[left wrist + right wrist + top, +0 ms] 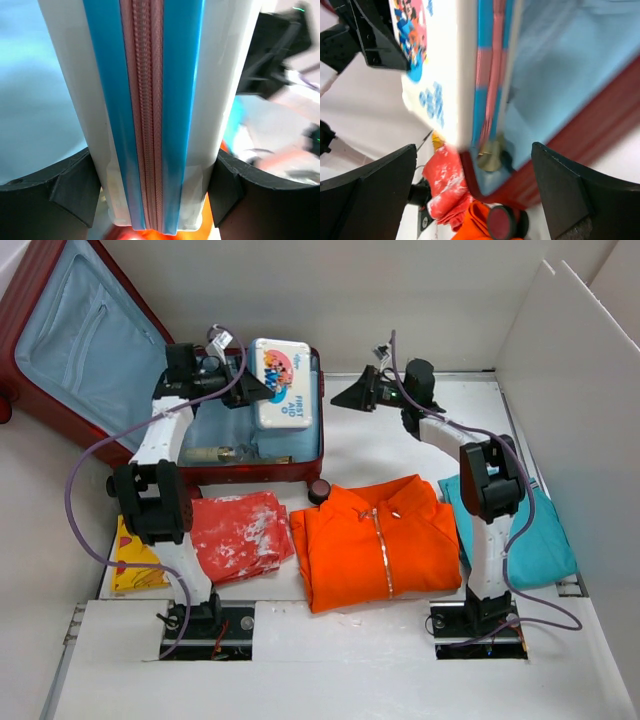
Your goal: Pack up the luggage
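Note:
That part of the luggage's lid-side lining lies bare. My left gripper will carry the kit to the left in the top view and down onto it to release the kit there.
The luggage [250, 475] lies open at the back left, a dark red shell with light blue lining, its lid propped open at the left. A white first aid kit [280, 380] with cartoon print hangs over the luggage's right half. My left gripper [250, 388] is shut on it. In the left wrist view the black fingers [75, 190] press both white sides of the kit [155, 100], whose blue bands and pink zipper run between them. My right gripper [345, 395] stands open just right of the luggage. Its jaws [475, 195] are empty, facing the kit's edge [455, 75] and the luggage [580, 130].
An orange jacket [375, 540] lies folded at the front middle. A red cloth [240, 535] is to its left, a yellow item [135, 560] beyond that, and a teal garment [545, 540] under the right arm. A brownish object [215, 453] lies inside the luggage. A white board [560, 360] walls the right.

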Motion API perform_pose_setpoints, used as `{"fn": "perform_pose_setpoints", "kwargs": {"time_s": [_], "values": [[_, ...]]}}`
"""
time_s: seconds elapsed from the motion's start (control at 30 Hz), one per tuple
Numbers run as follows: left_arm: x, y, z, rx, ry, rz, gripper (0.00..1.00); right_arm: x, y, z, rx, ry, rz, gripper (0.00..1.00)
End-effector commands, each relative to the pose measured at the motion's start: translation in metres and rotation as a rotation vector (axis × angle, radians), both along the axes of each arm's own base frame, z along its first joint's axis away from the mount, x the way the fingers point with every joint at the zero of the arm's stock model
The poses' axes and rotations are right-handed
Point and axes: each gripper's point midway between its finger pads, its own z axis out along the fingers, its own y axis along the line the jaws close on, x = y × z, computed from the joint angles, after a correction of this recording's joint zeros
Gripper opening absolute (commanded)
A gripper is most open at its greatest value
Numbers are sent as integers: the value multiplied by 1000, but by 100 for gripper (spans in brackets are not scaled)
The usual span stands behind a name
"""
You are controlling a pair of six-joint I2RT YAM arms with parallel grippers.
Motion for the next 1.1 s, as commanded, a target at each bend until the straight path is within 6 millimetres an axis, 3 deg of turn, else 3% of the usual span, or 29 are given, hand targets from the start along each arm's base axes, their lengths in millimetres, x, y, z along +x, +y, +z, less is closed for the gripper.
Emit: {"fn": "perform_pose_setpoints", "kwargs": {"time_s": [0.0, 0.07, 0.17, 0.2, 0.33, 0.4, 0.53, 0.67, 0.83, 0.87, 0.97, 1.07], "values": [[19, 42, 22, 145, -161, 55, 0, 19, -25, -15, -13, 20, -74, 100], [27, 59, 14, 198, -137, 78, 0, 17, -26, -20, -16, 31, -74, 100], [48, 111, 16, 283, -159, 176, 0, 18, -32, -9, -21, -13, -86, 100], [58, 132, 5, 319, -146, 213, 0, 19, -37, -5, -24, -19, -95, 100], [76, 163, -8, 414, -178, 239, 0, 18, -40, -6, -71, -34, -104, 100], [86, 167, -7, 431, -201, 246, 0, 20, -45, -5, -98, -44, -110, 100], [103, 166, -31, 405, -192, 205, 0, 16, -52, 0, -123, -54, -116, 100], [103, 156, -57, 327, -141, 140, 0, 15, -55, 4, -147, -65, -132, 100], [100, 139, -67, 173, -96, 67, 0, 10, -62, 2, -171, -51, -136, 100], [99, 141, -77, 138, -57, 69, 0, 8, -62, 4, -175, -55, -135, 100], [100, 133, -72, 42, -51, 47, 0, 7, -63, 5, -185, -49, -142, 100], [107, 138, -74, -18, -4, 84, 0, 9, -64, 9, -192, -52, -150, 100]]}}
